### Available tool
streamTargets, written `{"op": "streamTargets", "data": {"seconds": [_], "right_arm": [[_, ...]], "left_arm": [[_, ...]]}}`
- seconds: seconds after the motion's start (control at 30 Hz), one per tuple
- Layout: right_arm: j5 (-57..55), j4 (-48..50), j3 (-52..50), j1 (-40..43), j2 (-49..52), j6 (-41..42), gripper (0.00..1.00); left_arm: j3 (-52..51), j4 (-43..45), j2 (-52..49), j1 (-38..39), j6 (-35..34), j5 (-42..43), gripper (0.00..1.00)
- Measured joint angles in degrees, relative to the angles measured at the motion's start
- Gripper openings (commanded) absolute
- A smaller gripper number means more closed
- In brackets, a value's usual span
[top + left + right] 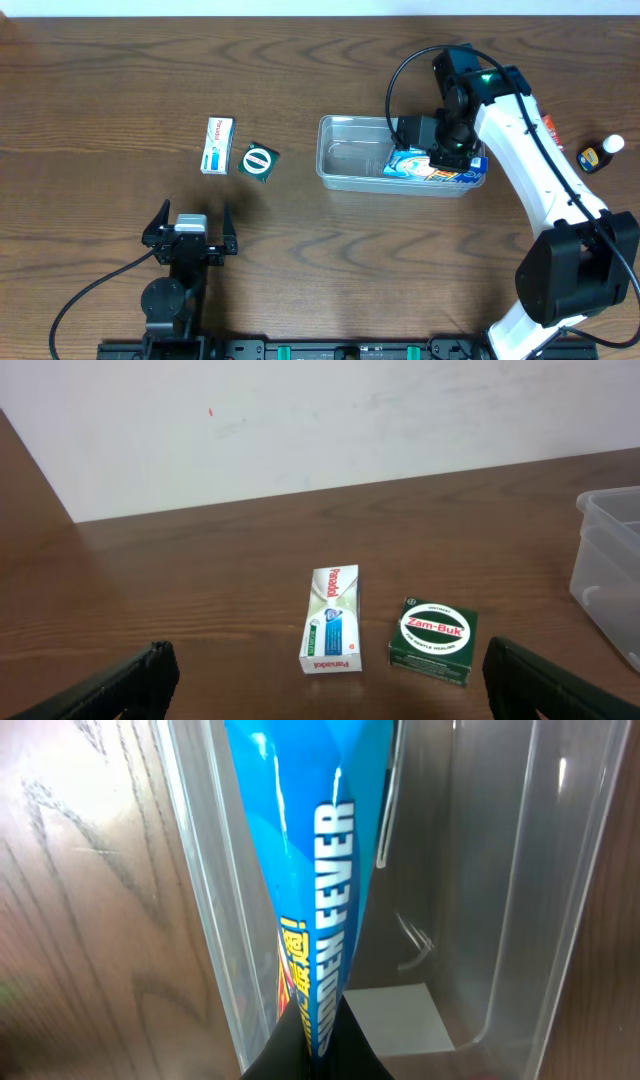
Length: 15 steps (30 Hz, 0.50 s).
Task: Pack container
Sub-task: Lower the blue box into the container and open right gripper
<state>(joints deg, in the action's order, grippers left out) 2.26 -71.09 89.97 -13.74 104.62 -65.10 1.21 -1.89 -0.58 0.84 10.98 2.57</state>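
Note:
The blue box's end overlaps the container's rim, so my right gripper will next lower the box farther into the container (pixel 345 160) beside the container's near long side.
The clear plastic container (pixel 345 160) stands right of the table's middle; its wall also shows in the right wrist view (pixel 520 870) and at the right edge of the left wrist view (pixel 612 570). My right gripper (pixel 447 152) is shut on a blue packet printed "FEVER" (pixel 320 880) and holds it in the container's right end (pixel 425 168). My left gripper (pixel 190 228) is open and empty near the front left, its fingers at both lower corners of the left wrist view (pixel 325 695). A white Panadol box (pixel 217 145) (pixel 332 620) and a green Zam-Buk box (pixel 260 162) (pixel 435 641) lie just beyond it.
A small dark bottle with a white cap (pixel 601 153) lies at the far right of the table. A white label (pixel 395 1020) sits on the container's floor.

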Motion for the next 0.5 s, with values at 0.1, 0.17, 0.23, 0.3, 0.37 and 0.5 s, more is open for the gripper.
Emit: {"op": "streamTargets", "data": {"seconds": [0.1, 0.17, 0.23, 0.3, 0.37, 0.5], "right_arm": [[1.3, 0.0, -0.5, 0.0, 0.0, 0.0, 0.02], [2.1, 0.0, -1.0, 0.0, 0.0, 0.0, 0.02], [2.6, 0.1, -1.4, 0.0, 0.0, 0.0, 0.03], [3.0, 0.4, -1.9, 0.0, 0.0, 0.0, 0.03], [3.1, 0.7, -2.2, 0.0, 0.0, 0.0, 0.03], [3.5, 1.6, -3.3, 0.0, 0.0, 0.0, 0.05]], "left_arm": [[0.0, 0.0, 0.0, 0.0, 0.0, 0.0, 0.98], [0.0, 0.0, 0.0, 0.0, 0.0, 0.0, 0.98], [0.0, 0.0, 0.0, 0.0, 0.0, 0.0, 0.98], [0.0, 0.0, 0.0, 0.0, 0.0, 0.0, 0.98], [0.0, 0.0, 0.0, 0.0, 0.0, 0.0, 0.98], [0.0, 0.0, 0.0, 0.0, 0.0, 0.0, 0.98]]}}
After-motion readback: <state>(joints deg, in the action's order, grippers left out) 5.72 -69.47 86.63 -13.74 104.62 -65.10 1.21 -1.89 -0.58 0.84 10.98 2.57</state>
